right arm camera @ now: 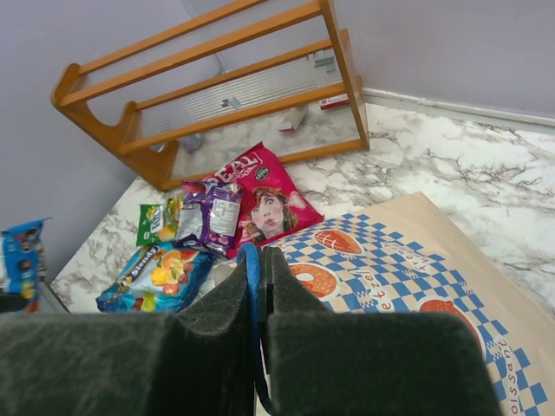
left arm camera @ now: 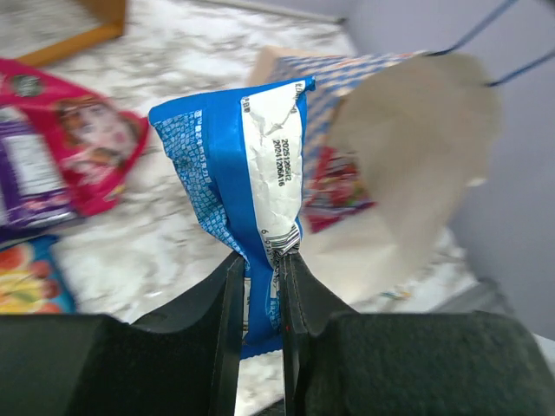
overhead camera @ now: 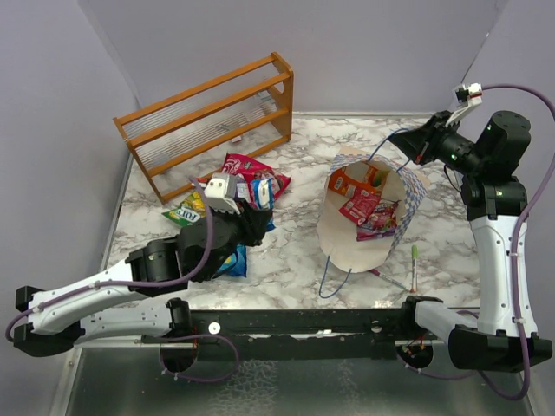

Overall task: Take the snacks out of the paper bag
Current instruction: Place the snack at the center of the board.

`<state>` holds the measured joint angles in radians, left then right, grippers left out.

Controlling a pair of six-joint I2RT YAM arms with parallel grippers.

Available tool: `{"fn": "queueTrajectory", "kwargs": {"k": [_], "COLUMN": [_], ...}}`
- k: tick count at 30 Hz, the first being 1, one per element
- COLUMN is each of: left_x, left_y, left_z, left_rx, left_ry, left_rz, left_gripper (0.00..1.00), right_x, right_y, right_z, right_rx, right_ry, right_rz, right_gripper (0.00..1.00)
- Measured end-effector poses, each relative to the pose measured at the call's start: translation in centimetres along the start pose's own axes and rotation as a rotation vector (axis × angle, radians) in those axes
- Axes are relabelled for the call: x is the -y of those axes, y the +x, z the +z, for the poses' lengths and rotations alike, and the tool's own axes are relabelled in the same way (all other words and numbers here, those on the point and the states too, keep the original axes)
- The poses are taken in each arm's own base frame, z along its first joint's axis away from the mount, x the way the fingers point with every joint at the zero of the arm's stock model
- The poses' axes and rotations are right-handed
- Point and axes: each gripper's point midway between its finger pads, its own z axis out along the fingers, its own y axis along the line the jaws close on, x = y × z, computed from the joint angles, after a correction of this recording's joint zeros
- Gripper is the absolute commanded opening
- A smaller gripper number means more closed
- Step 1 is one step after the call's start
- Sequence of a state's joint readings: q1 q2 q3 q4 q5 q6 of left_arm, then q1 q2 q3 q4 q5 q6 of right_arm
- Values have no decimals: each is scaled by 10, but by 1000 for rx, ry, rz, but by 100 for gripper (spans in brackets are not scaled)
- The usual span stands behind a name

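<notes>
My left gripper swings over the green snack to the left in the top view next, then lowers and lets go of the blue packet [left arm camera: 247, 173].
The paper bag [overhead camera: 368, 238] lies on its side on the marble table, its mouth facing the arms. Several snacks [overhead camera: 362, 206] still show inside it, orange, red and pink. My right gripper [overhead camera: 401, 139] is shut on the bag's blue cord handle [right arm camera: 251, 260] and holds it up above the checked side [right arm camera: 408, 277]. My left gripper [left arm camera: 260, 260] is shut on a blue snack packet [left arm camera: 247, 173], held upright left of the bag [left arm camera: 416, 165]. Other snacks lie on the table: pink [right arm camera: 264, 199], purple [right arm camera: 212, 217], green [right arm camera: 154, 223] and blue-orange [right arm camera: 156, 279].
A wooden rack [overhead camera: 208, 117] stands at the back left. A green marker [overhead camera: 414, 264] and a pink marker [overhead camera: 388, 278] lie at the front right of the bag. The bag's second blue handle [overhead camera: 334, 282] trails towards the near edge.
</notes>
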<state>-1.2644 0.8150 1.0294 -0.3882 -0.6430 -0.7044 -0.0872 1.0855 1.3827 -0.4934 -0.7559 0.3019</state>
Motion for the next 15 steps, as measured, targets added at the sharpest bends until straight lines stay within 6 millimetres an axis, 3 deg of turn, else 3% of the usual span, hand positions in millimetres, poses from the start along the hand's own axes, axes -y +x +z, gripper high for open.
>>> {"fn": "queueTrajectory", "kwargs": {"k": [2, 10, 15], "left_x": [-25, -141, -207], "left_y": [9, 84, 83], "left_z": [4, 13, 13], "left_rx": [-9, -167, -212], "left_ry": [-123, -538, -764], "left_rz": [52, 286, 290], "left_gripper": [0, 0, 0], "right_x": [0, 0, 1], "right_y": [0, 0, 0], "right_z": [0, 0, 0], "right_rx": [0, -1, -1], "right_ry": [0, 0, 0], "right_rz": [0, 1, 1], "right_gripper": [1, 1, 1]}}
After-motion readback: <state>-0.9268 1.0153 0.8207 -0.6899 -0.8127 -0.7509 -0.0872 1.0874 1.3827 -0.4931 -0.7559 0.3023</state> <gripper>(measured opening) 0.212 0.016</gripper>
